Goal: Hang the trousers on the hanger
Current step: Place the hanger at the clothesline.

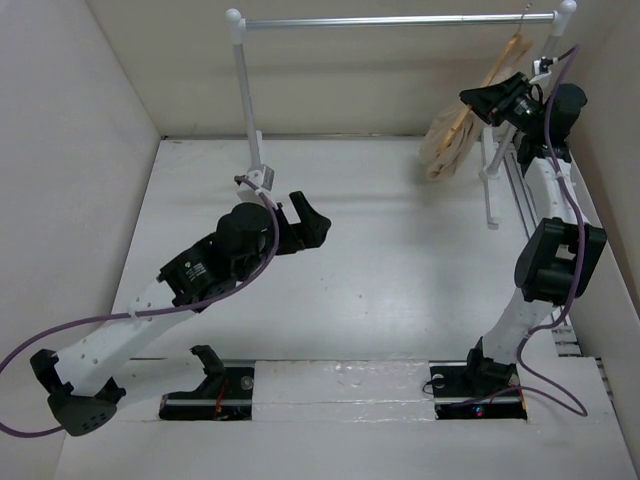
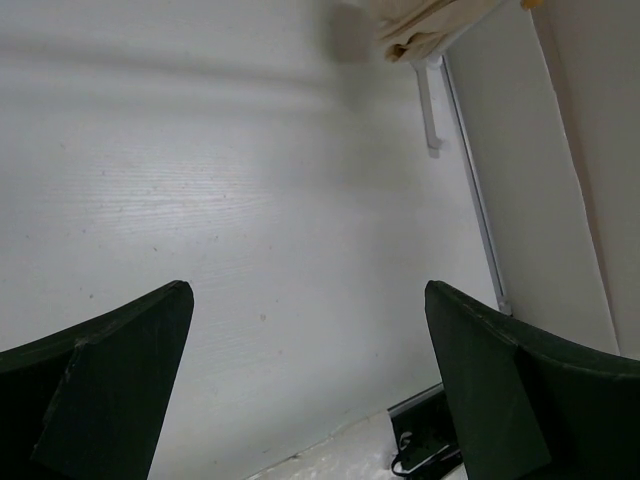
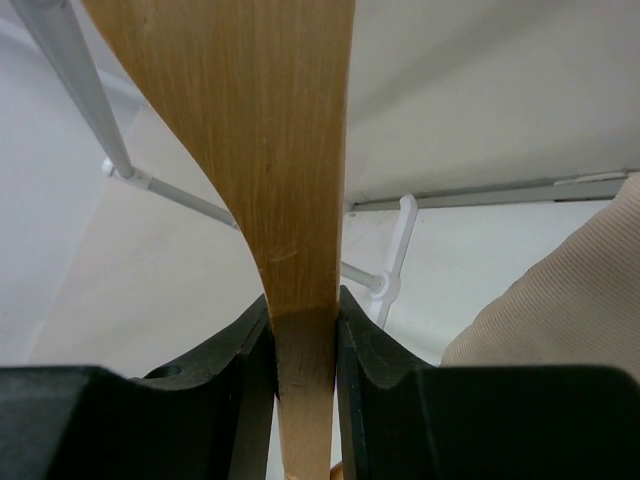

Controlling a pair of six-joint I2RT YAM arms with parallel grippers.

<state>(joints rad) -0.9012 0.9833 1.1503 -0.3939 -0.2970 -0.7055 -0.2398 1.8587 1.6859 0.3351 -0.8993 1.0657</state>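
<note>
I will slide my right gripper to the right in the top view next, toward the bar's closest end (image 1: 546, 17), and let go of the hanger's wood, since the hanger's hook hangs over the bar.
The wooden hanger (image 1: 508, 58) hangs from the right end of the rack's silver rail (image 1: 400, 19). The beige trousers (image 1: 447, 140) are draped over it and hang below it. My right gripper (image 1: 492, 100) is shut on the hanger's wooden arm. In the right wrist view the wood (image 3: 270, 150) is pinched between the two dark fingers (image 3: 385, 360), and the trousers (image 3: 560, 300) show at the right. My left gripper (image 1: 306, 225) is open and empty above the middle of the table. In the left wrist view (image 2: 305, 300) only the trousers' lower end (image 2: 420, 25) shows, at the top.
The rack stands at the back on white posts (image 1: 243, 90), with white feet (image 1: 490, 185) on the table. A metal strip (image 2: 475, 190) runs along the right wall. Beige walls enclose the table on the left, back and right.
</note>
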